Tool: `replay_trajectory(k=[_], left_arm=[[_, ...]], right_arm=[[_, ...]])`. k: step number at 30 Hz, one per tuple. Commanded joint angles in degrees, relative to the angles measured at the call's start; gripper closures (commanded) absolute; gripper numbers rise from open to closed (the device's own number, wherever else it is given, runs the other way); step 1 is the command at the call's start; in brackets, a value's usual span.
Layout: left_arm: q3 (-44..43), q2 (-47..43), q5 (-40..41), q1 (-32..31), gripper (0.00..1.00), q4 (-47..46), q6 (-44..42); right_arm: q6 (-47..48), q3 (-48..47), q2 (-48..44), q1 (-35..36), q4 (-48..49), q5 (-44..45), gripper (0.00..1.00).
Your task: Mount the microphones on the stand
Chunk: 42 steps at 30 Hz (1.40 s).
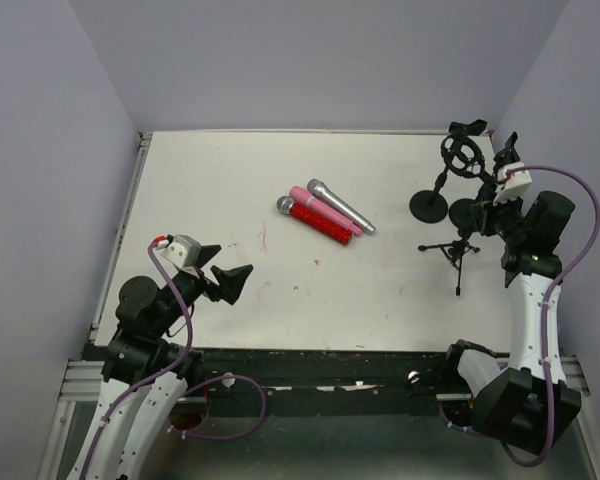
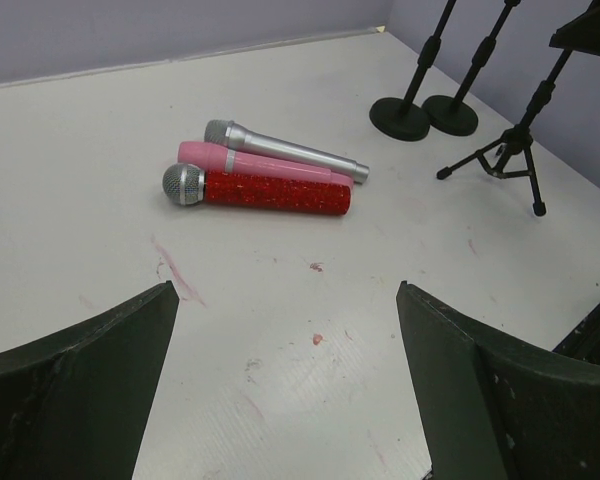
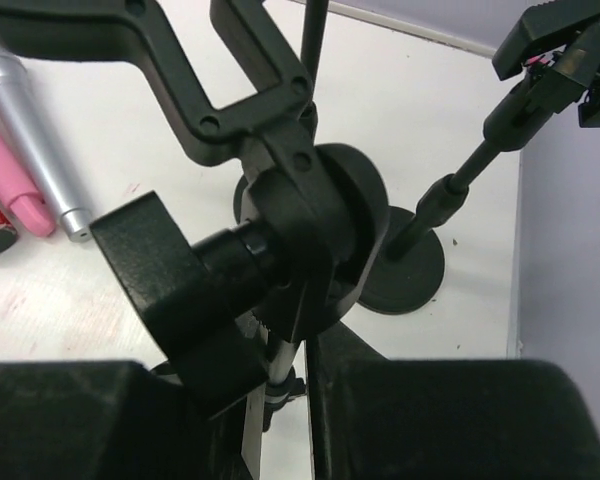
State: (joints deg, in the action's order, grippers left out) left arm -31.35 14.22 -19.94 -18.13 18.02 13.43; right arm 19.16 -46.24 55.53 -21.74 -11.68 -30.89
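My right gripper moves to the left in the top view next and releases the tripod beyond the red microphone's head, as the tabletop there is clear.
Three microphones lie side by side mid-table: a glittery red one [image 1: 318,222] [image 2: 270,192], a pink one [image 1: 325,208] [image 2: 205,155] and a silver-grey one [image 1: 342,205] [image 2: 290,153]. A black tripod stand [image 1: 460,250] [image 2: 515,140] is at the right. My right gripper [image 1: 483,200] [image 3: 290,370] is shut on this stand's thin silver pole [image 3: 283,360], just under its black clip holder [image 3: 280,190]. My left gripper [image 1: 235,278] [image 2: 285,340] hovers open near the table's front left and points at the microphones. Nothing is between its fingers.
Two round-base stands [image 1: 428,206] [image 1: 465,212] rise behind the tripod at the back right, one base [image 3: 405,265] just beyond my right gripper. Another stand's clip [image 3: 560,50] is near the right wall. Purple walls enclose the table. Red stains [image 2: 175,275] mark the surface.
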Motion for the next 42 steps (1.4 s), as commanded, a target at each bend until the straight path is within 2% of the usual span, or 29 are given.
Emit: replay_trajectory(k=[1, 8, 13, 19, 22, 29, 34, 42], left_arm=[[0.33, 0.46, -1.41, -0.33, 0.01, -1.50, -0.77], [0.42, 1.16, -3.34, -0.33, 0.01, -2.55, -1.21], [0.50, 1.51, -3.61, -0.33, 0.01, -3.34, -1.39], [0.68, 1.51, -4.40, -0.24, 0.01, -4.66, -0.43], [1.03, 0.99, -5.02, -0.24, 0.01, -5.71, 0.10], [1.65, -2.26, -2.38, -0.24, 0.01, -5.02, -2.18], [3.23, -4.72, -1.33, -0.24, 0.01, -4.93, -3.32], [2.62, -9.29, 2.01, -0.24, 0.01, -1.24, -4.99]], right_arm=[[0.35, -2.27, -0.33, -0.15, -2.36, -6.18, 0.91], [8.26, -12.63, -0.07, 2.48, -19.94, -24.98, 0.94], [4.24, -19.14, 2.56, 9.59, -21.37, -31.50, 0.94], [-2.10, -21.26, 9.24, 20.66, -12.15, -32.56, 0.95], [-2.63, -22.40, 13.89, 29.10, -8.28, -32.39, 0.95], [5.18, -32.41, 27.16, 48.17, -11.53, -30.45, 0.95], [6.85, -43.91, 37.70, 55.04, -12.75, -31.68, 0.96], [4.31, -67.64, 58.19, 59.43, -13.11, -31.68, 0.95]])
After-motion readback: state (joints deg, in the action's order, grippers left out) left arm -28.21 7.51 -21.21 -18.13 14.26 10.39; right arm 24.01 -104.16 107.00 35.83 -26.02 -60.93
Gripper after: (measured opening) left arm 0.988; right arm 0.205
